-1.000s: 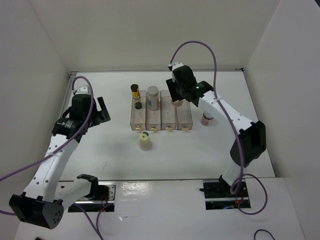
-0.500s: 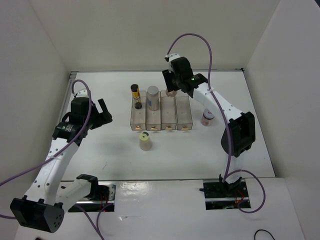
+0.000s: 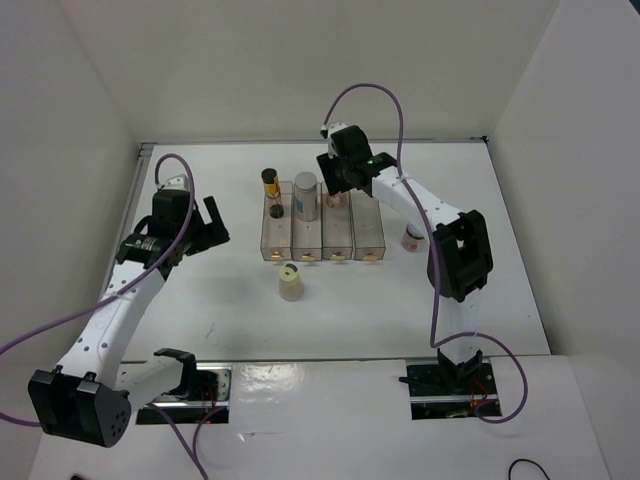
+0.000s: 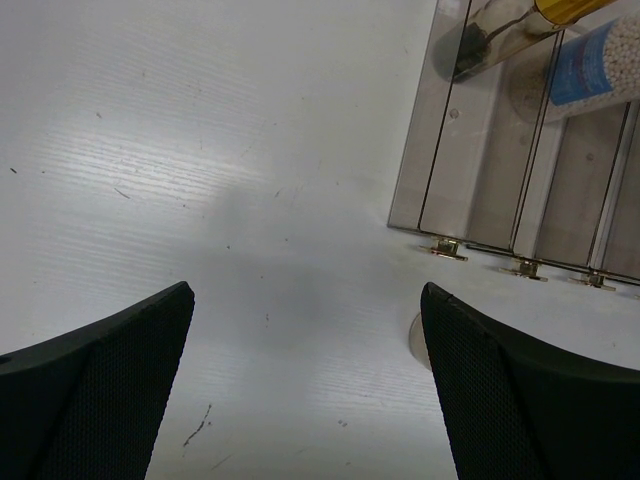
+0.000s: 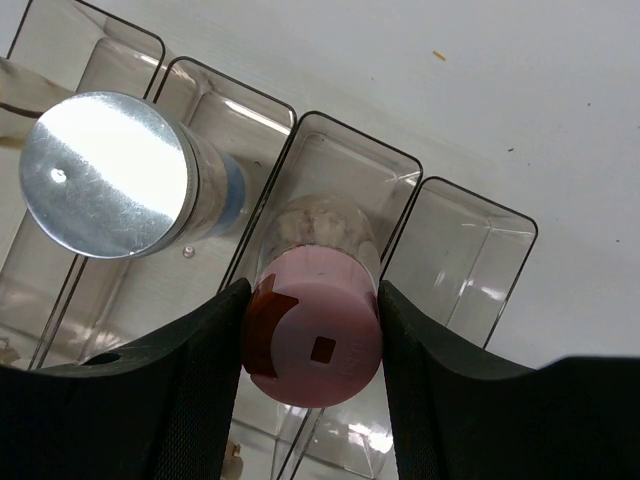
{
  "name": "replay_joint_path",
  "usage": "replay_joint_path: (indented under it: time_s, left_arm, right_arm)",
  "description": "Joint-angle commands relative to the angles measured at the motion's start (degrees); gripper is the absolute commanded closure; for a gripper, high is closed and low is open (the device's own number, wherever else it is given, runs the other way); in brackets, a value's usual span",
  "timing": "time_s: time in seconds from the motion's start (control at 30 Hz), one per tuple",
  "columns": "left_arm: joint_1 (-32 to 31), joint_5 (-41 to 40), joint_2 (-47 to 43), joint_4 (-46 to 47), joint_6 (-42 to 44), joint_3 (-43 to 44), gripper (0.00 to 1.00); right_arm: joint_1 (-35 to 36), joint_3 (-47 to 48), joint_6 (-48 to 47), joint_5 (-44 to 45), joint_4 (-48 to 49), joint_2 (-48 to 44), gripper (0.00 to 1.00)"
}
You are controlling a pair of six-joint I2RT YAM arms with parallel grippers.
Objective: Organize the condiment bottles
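The brown pink-lidded bottle (image 5: 315, 340) hangs upright over the far end of the third clear bin, so the right gripper needs to go down next until the bottle's base touches the bottom of the bin.
My right gripper (image 3: 336, 192) is shut on the brown pink-lidded bottle (image 5: 315, 340) and holds it upright over the far end of the third clear bin (image 5: 396, 168). The white grey-lidded bottle (image 3: 305, 194) stands in the second bin, and its lid shows in the right wrist view (image 5: 105, 175). The dark bottle with a gold band (image 3: 270, 184) stands at the far end of the first bin. The beige yellow-lidded bottle (image 3: 290, 283) stands on the table in front of the bins. The reddish-brown jar (image 3: 412, 237) stands right of the bins. My left gripper (image 3: 205, 226) is open and empty, left of the bins.
Four clear bins (image 3: 368, 236) stand side by side mid-table; the fourth bin (image 5: 480, 250) holds nothing. In the left wrist view the bins' near ends (image 4: 480, 170) lie ahead to the right. White walls close in the table on three sides.
My right gripper has moved left and farther back with the pink-lidded bottle, from near the fourth bin to over the third. My left arm has shifted slightly forward.
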Motion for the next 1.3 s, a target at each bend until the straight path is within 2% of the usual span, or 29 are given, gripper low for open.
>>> replay_joint_path:
  time_s: [0.0,0.33,0.4,0.5,0.8,1.13,1.27]
  left_arm:
    - [0.3,0.5,0.8,2.1,1.4,1.9,0.0]
    - [0.3,0.0,3.1,2.1,2.6,3.5,0.0]
    - [0.3,0.0,3.6,2.1,2.6,3.5,0.0]
    - [0.3,0.0,4.3,2.1,2.6,4.1,0.0]
    - [0.3,0.5,4.3,1.6,3.1,4.6,0.0]
    - [0.3,0.5,4.3,1.0,3.1,4.6,0.0]
    - [0.3,0.5,3.7,1.0,3.1,4.6,0.0]
  right_arm:
    - [-0.3,2.1,0.4,-0.3,4.0,1.0,1.0]
    - [-0.3,0.6,1.1,-0.3,4.6,3.3,1.0]
    - [-0.3,0.0,1.1,-0.3,5.2,3.9,0.94]
    - [-0.3,0.0,1.1,-0.3,5.2,3.9,0.9]
    - [-0.3,-0.5,0.6,-0.3,5.2,5.4,0.9]
    - [-0.3,-0.5,0.6,0.2,5.2,6.5,0.69]
    - [-0.3,-0.5,0.6,0.2,5.2,6.5,0.44]
